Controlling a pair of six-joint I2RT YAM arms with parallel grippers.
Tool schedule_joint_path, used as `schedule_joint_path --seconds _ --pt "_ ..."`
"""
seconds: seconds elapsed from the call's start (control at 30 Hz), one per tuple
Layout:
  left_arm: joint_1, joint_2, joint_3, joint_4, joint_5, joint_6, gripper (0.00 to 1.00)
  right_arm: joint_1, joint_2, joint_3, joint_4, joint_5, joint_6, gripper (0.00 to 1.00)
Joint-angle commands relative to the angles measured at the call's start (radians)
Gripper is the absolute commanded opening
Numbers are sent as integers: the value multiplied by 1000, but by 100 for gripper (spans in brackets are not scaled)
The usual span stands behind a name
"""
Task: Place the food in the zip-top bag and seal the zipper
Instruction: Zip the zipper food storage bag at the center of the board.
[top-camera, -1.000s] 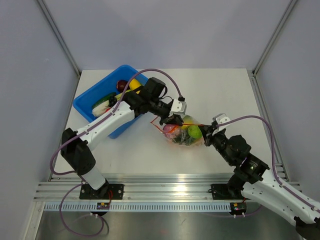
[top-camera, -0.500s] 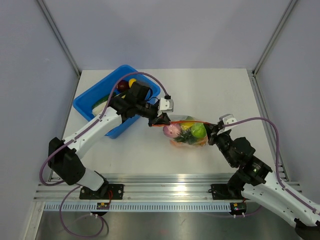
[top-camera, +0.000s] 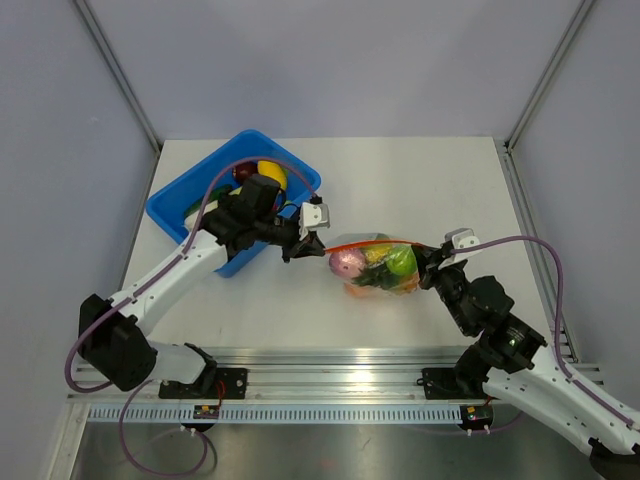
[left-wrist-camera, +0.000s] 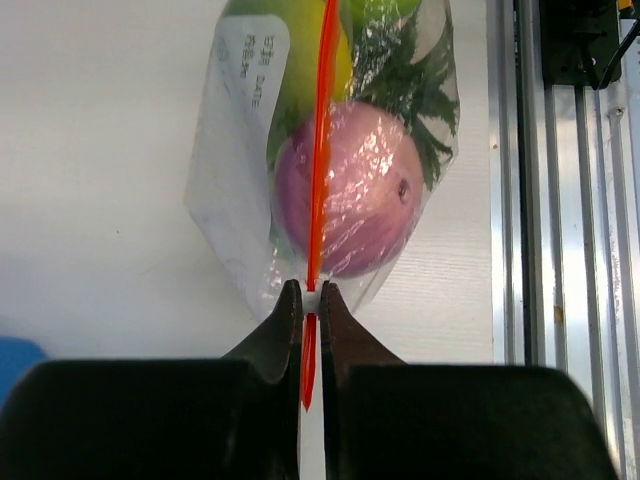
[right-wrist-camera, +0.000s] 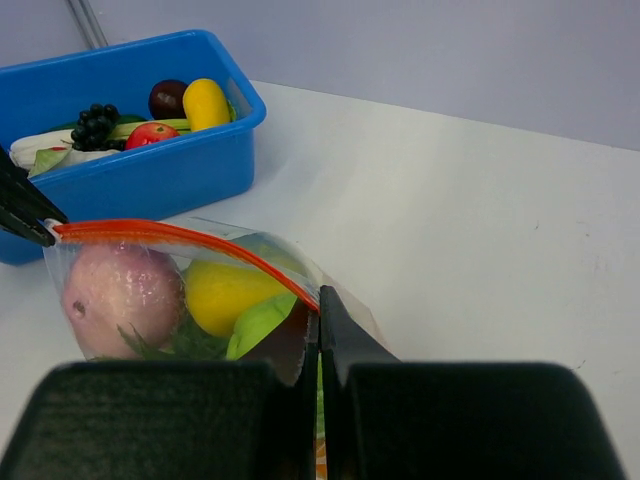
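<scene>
My left gripper swings the zipper's end outward over the empty white tabletop beyond the filled bag next and releases it.
The clear zip-top bag (top-camera: 375, 268) lies mid-table, filled with food: a purple piece (left-wrist-camera: 345, 190), a yellow piece (right-wrist-camera: 225, 293) and green pieces (top-camera: 398, 262). Its orange-red zipper (top-camera: 375, 242) stretches taut between my two grippers. My left gripper (top-camera: 303, 246) is shut on the zipper's left end; in the left wrist view the strip (left-wrist-camera: 322, 150) runs straight into the closed jaws (left-wrist-camera: 310, 300). My right gripper (top-camera: 428, 262) is shut on the zipper's right end (right-wrist-camera: 318, 300). The bag's white label (left-wrist-camera: 250, 70) shows in the left wrist view.
A blue bin (top-camera: 178, 205) stands at the back left, behind my left arm, with more toy food: a yellow piece (right-wrist-camera: 205, 102), a red one (right-wrist-camera: 150, 133), dark grapes (right-wrist-camera: 95, 125). An aluminium rail (top-camera: 330, 375) runs along the near table edge.
My left gripper has slid left along the zipper to its left end, drawing the strip taut. The right gripper has shifted slightly right, still holding the other end.
</scene>
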Motion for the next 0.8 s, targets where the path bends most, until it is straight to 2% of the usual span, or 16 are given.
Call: schedule_joint_path --seconds 0.0,0.3,0.77 --pt "36 -63 -51 39 -55 -56 0 -3 -32 6 58 94 5 0" --pt "53 -166 -151 85 -78 -109 0 -3 -37 -1 58 86 14 0" --pt "102 -197 -194 50 -90 -116 0 -3 -26 -1 70 69 19 0"
